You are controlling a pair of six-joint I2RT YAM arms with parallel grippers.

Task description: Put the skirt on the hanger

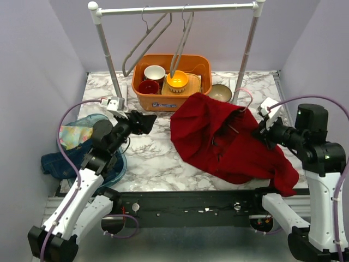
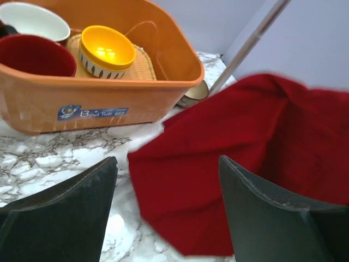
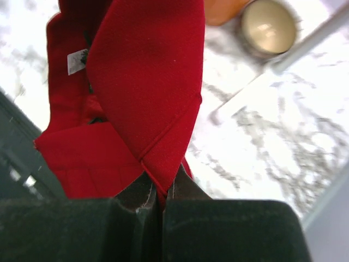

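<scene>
I should next raise my right gripper outward, hang the pink hook on the bar's bare part (image 1: 235, 6), which lies above and outward, and release the skirt's fold.
The red skirt (image 1: 221, 136) hangs in the air above the marble table, right of the middle. My right gripper (image 1: 260, 129) is shut on a fold of the skirt (image 3: 147, 82) and holds it above the table. My left gripper (image 1: 146, 121) is open and empty, pointing at the skirt's left edge (image 2: 218, 164) from a short way off. Two grey hangers (image 1: 158, 35) hang on the white rail (image 1: 174, 9) at the back, above the orange basket.
An orange basket (image 1: 192, 95) with a white cup, a red cup and a yellow bowl stands under the rail. A beige bowl (image 1: 220, 92) sits beside the rail's right post. A pile of clothes (image 1: 73, 147) lies at the left edge.
</scene>
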